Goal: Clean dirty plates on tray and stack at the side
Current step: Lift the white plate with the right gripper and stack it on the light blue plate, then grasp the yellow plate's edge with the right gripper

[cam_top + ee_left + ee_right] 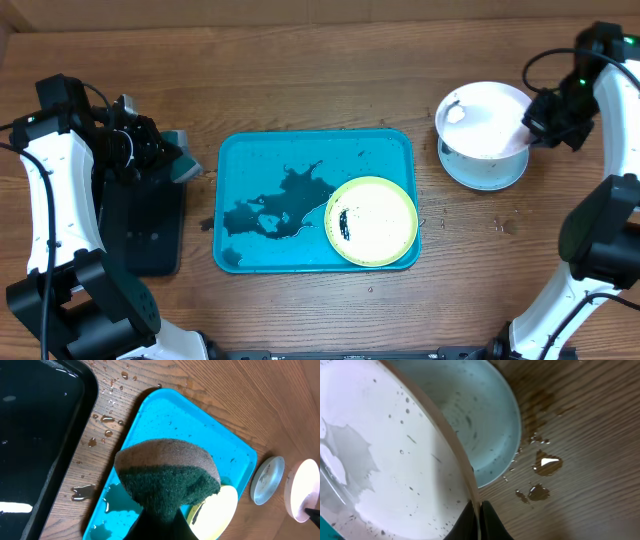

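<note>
I will next lower the white plate (pixel 485 118) with my right gripper and set it level on the light blue plate (pixel 487 175). Then I will let go of the plate's rim, so the plates stack beside the tray.
The turquoise tray (pixel 300 150) lies mid-table with dark water pooled on it. The yellow-green plate (pixel 372 221) sits in its front right corner, a dark smear on its left side; it also shows in the left wrist view (pixel 220 510). My right gripper (pixel 528 128) is shut on the rim of the white plate (pixel 485 118), holding it tilted just above the light blue plate (pixel 487 175) on the table; the right wrist view shows the white plate (pixel 380 460) over the blue plate (pixel 480 420). My left gripper (pixel 165 152) is shut on a green-and-brown sponge (pixel 167 477), left of the tray.
A black tray (pixel 140 220) lies at the left under my left arm. Water drops lie on the wood by the tray (pixel 105 425) and beside the blue plate (pixel 545 465).
</note>
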You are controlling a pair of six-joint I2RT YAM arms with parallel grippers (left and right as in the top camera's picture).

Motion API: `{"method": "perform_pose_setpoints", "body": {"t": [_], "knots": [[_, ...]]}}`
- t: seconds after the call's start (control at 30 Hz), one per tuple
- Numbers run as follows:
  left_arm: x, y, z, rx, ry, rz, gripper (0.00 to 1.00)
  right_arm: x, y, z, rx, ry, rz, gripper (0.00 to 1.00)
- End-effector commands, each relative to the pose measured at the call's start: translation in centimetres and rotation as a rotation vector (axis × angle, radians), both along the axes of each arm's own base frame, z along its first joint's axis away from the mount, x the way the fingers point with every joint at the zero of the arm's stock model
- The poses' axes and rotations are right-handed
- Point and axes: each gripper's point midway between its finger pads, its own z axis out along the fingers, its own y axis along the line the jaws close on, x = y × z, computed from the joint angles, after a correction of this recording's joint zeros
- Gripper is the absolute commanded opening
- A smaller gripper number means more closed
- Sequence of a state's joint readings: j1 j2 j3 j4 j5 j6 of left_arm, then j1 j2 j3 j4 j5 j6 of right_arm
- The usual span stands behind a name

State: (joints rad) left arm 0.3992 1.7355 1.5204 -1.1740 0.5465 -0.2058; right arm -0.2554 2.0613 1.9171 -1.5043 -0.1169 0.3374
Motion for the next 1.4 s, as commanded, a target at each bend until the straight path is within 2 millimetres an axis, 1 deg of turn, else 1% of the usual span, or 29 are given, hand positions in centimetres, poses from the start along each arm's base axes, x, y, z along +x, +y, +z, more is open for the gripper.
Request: {"method": "perform_pose_setpoints", "body": {"t": [0.0,0.07,0.2,0.3,0.4,0.5,0.57,0.67,0.77,0.83,0.87,0.93,1.03,1.07,1.13,1.3,1.37], "knots": [[0.3,-0.2,0.5,-0.005,-0.03,-0.021,0.04,-0.9,-0.8,0.4,0.041,-0.027,-0.013,0.04],[0.2,-0.2,0.4,-0.007,-0.026,-0.021,0.04,-1.4,-1.3,-0.3,0.032,-0.005,-0.027,0.04],[0.2,-0.2,0.3,-0.006,-0.026,-0.02,0.04,-2.3,-1.6,-2.2,0.018,0.034,-0.029,0.04],[0.2,-0.2,0.3,-0.006,-0.026,-0.021,0.04,-3.1,-1.3,-3.4,0.025,0.064,-0.029,0.04],[0.2,-0.2,0.3,-0.007,-0.026,-0.02,0.04,-3.9,-0.7,-3.5,0.058,0.097,-0.028,0.11],[0.3,-0.2,0.3,-0.006,-0.027,-0.02,0.04,-4.3,0.7,-2.9,0.134,0.089,0.016,0.21],[0.3,-0.2,0.3,-0.006,-0.028,-0.02,0.04,-4.5,0.9,-2.4,0.139,0.086,0.017,0.31],[0.3,-0.2,0.3,-0.006,-0.028,-0.02,0.04,-4.6,1.4,-1.2,0.132,0.063,0.034,0.47],[0.3,-0.2,0.3,-0.006,-0.029,-0.02,0.04,-5.0,3.5,0.4,0.163,0.03,0.122,0.59],[0.3,-0.2,0.3,-0.005,-0.029,-0.02,0.04,-5.5,5.2,1.2,0.176,0.032,0.179,0.59],[0.3,-0.2,0.3,-0.005,-0.03,-0.02,0.04,-5.8,7.0,1.4,0.176,0.046,0.232,0.58],[0.3,-0.2,0.3,-0.005,-0.029,-0.021,0.04,-5.9,9.0,1.3,0.172,0.057,0.292,0.53],[0.2,-0.2,0.3,-0.007,-0.026,-0.021,0.04,-6.1,12.4,0.2,0.164,0.078,0.333,0.53],[0.2,-0.2,0.3,-0.006,-0.026,-0.023,0.04,-6.4,13.6,-0.5,0.161,0.09,0.34,0.53],[0.2,-0.2,0.3,-0.004,-0.029,-0.027,0.04,-7.1,15.4,-1.8,0.133,0.119,0.348,0.52],[0.2,-0.2,0.3,-0.004,-0.028,-0.027,0.04,-9.5,17.3,-5.3,-0.039,0.189,0.347,0.52],[0.2,-0.2,0.3,-0.004,-0.029,-0.027,0.04,-10.0,18.8,-6.7,-0.058,0.173,0.396,0.52]]}}
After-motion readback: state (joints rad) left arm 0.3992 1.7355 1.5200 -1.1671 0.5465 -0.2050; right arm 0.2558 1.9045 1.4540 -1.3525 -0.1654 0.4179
